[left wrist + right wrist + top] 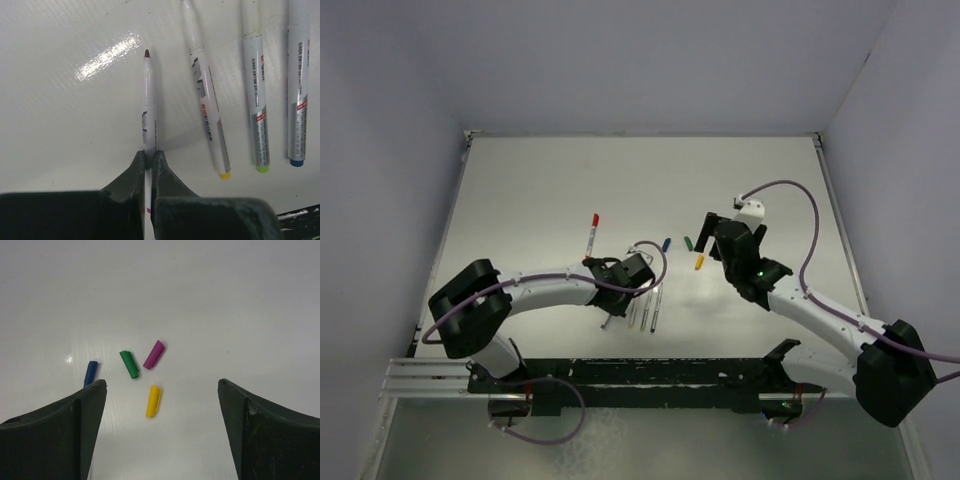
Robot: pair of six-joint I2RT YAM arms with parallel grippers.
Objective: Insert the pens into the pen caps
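My right gripper next needs to lower its fingers outward around the purple cap [154,355], which is below and outward of it and matches the held pen's magenta band.
My left gripper [149,153] is shut on a whitish pen [149,110] with a dark purplish tip and a magenta band at its rear; the pen lies along the table. Three more pens lie to its right, ending in yellow [207,100], green [256,100] and blue [299,90]. My right gripper [161,383] hangs open above the loose pen caps: yellow [153,401] between the jaws, green [129,364] and purple [154,354] just beyond, blue [90,373] by the left fingertip. It holds nothing. A pen with a red cap on it [593,238] lies left of the left gripper.
White walls close the table [540,190] at the back and on both sides. A dark rail [650,375] with the arm bases runs along the near edge. Purple cables loop over both arms.
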